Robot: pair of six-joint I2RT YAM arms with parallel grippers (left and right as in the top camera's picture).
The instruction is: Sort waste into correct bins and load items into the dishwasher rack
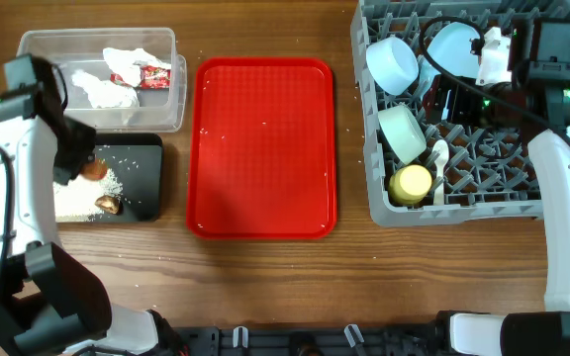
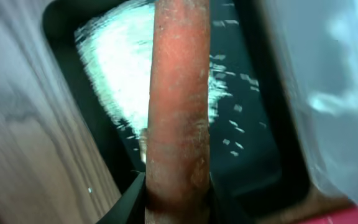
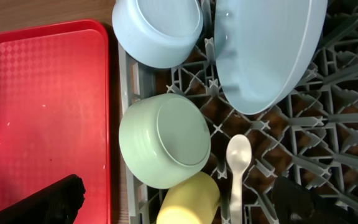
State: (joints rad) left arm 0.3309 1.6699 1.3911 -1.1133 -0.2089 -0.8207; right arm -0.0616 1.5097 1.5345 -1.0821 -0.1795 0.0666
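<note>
My left gripper lowers the carrot onto the rice's edge in the black tray [image 1: 142, 183] [image 2: 220, 99] below next and releases it, since food scraps lie there.
My left gripper [image 1: 72, 163] is shut on the orange carrot [image 1: 93, 170] and holds it over the black tray [image 1: 142, 183]. In the left wrist view the carrot [image 2: 179, 106] runs up from the jaws [image 2: 178, 202] above the rice grains [image 2: 129, 68]. The rice [image 1: 75, 201] and a brown scrap [image 1: 108, 205] lie in the black tray. The clear tub [image 1: 38, 44] holds white tissues [image 1: 102, 91] and the red wrapper [image 1: 149, 75]. My right gripper [image 3: 176, 202] is open and empty over the grey rack [image 1: 379, 188], which holds two bowls [image 3: 165, 140], [image 3: 157, 31], the plate [image 3: 266, 50], the yellow cup [image 3: 188, 199] and the white spoon [image 3: 238, 165].
The flat red tray [image 1: 263, 148] lies between the bins and the rack. A few rice grains are scattered on it and on the wooden table beside it. The right arm [image 1: 567, 198] reaches in along the rack's right side.
</note>
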